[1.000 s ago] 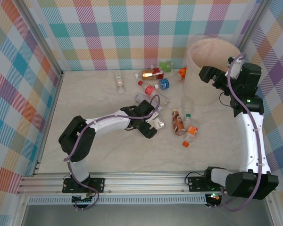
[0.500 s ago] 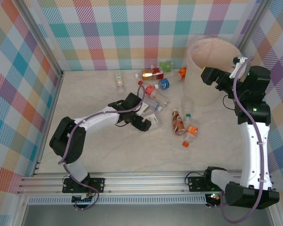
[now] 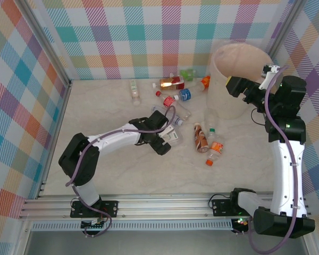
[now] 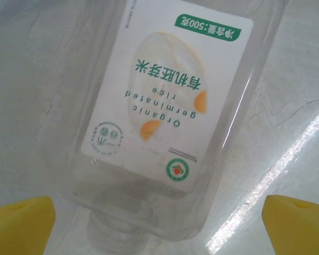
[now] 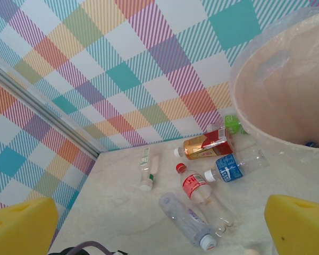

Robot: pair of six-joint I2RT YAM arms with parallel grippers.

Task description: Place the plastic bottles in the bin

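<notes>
The clear bottle lies below, so the left gripper's open fingers, already wider than the bottle's body, should go down next around the label's end by the bottle's neck (image 3: pixel 168 137) (image 4: pixel 141 169).
A clear plastic bottle with a white label (image 4: pixel 167 95) lies on the table between the yellow fingers (image 4: pixel 18 226) of my left gripper (image 4: pixel 159 227). The jaws are open, one on each side of its neck end. From above, the left gripper (image 3: pixel 168 139) sits mid-table over that bottle (image 3: pixel 174 135). My right gripper (image 3: pixel 235 85) hangs open and holds nothing, raised beside the cream-pink bin (image 3: pixel 227 104). The bin (image 5: pixel 287 90) has a thin liner. Several more bottles lie loose: red-labelled (image 3: pixel 169 101), blue-labelled (image 3: pixel 185 95), amber (image 3: pixel 171 82), brown (image 3: pixel 201 137), orange-capped (image 3: pixel 214 152).
A clear bottle (image 3: pixel 134 90) lies apart at the back left. A green one (image 3: pixel 187 74) and an orange one (image 3: pixel 203 82) rest near the checked back wall. Metal frame rails (image 3: pixel 56 127) bound the left side. Bare table stretches in front of and left of the left arm.
The left gripper swung back and left, then came forward again over the white-labelled bottle. The right arm moved right and stood up straighter beside the bin. Both grippers stayed open.
</notes>
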